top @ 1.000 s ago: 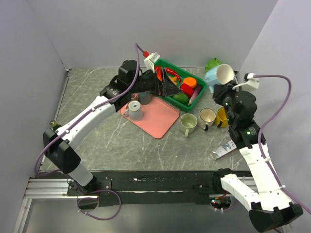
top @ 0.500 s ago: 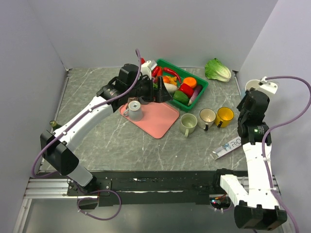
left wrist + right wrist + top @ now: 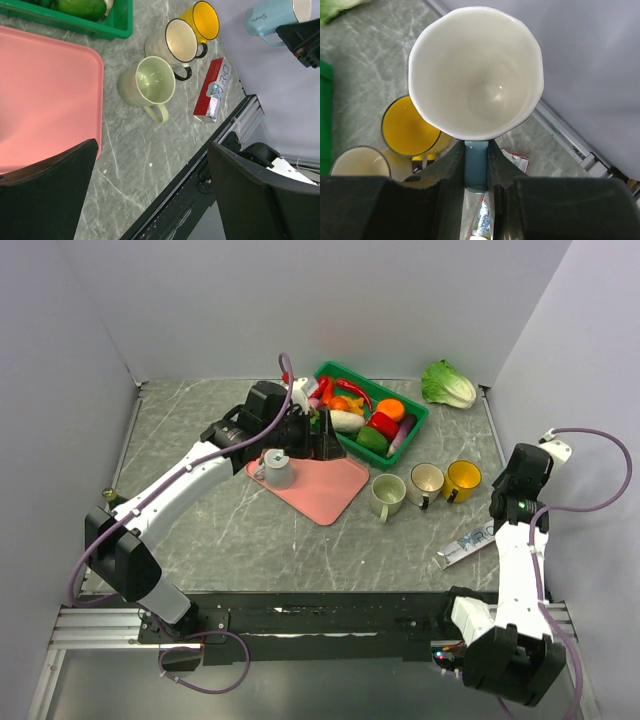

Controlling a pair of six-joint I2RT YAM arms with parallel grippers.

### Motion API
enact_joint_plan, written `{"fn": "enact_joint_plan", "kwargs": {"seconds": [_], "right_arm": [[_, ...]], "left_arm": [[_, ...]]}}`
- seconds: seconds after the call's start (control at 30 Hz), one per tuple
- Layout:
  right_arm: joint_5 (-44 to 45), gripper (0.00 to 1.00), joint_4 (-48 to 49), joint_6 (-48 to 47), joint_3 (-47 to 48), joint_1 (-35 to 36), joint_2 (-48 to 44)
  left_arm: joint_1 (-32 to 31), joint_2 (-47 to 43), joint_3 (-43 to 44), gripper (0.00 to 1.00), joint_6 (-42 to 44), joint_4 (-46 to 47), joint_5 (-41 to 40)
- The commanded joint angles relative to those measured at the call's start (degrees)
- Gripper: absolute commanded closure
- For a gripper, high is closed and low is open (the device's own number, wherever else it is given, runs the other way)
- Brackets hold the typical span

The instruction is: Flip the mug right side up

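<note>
The right gripper brings the blue mug down onto bare tabletop beside the yellow mug [image 3: 464, 478] below next and releases it, since the blue mug's opening already faces up.
A light blue mug with a white inside [image 3: 475, 70] is held by its handle [image 3: 476, 165] in my right gripper [image 3: 476, 172], mouth toward the camera, above the table's right edge. It also shows in the left wrist view [image 3: 272, 17]. In the top view my right gripper [image 3: 520, 478] is right of the yellow mug [image 3: 464, 478], and the blue mug is hidden by the wrist. My left gripper [image 3: 325, 443] is open and empty, above the pink tray [image 3: 330, 485]. Its fingers [image 3: 45, 195] stand wide apart.
A grey mug [image 3: 276, 468] stands on the pink tray. A pale green mug [image 3: 387, 494], a cream mug [image 3: 425, 480] and the yellow mug stand in a row. A green bin of toy food [image 3: 352, 371], a lettuce [image 3: 448, 384] and a red-white packet [image 3: 466, 544] lie around.
My right arm has swung from near the lettuce to the table's right edge, carrying the blue mug. My left gripper has moved slightly down and left over the tray.
</note>
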Motion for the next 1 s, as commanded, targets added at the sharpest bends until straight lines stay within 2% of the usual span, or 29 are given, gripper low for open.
{"fn": "enact_joint_plan", "kwargs": {"seconds": [0.0,0.17,0.43,0.6,0.97], "right_arm": [[0.57,1.0,12.53,0.27,-0.53,-1.73,1.73],[-5.29,1.0,19.11,-3.86,-4.23,-4.81,3.49],[-10.05,1.0,22.9,-8.18,-4.59,-7.01,11.05],[-10.24,1.0,20.97,-7.74,-4.76,-7.36,14.04],[-12.6,1.0,24.58,-9.32,-6.87,-7.45,19.31]], "left_arm": [[0.56,-0.99,0.31,0.04,0.13,1.65,0.54],[1.53,0.59,1.72,0.04,0.22,0.95,1.15],[2.67,1.91,1.98,0.04,-1.09,0.25,1.96],[2.94,1.29,0.66,0.04,-1.1,0.51,2.13],[3.29,4.2,1.63,0.04,-2.33,-0.02,4.32]]}}
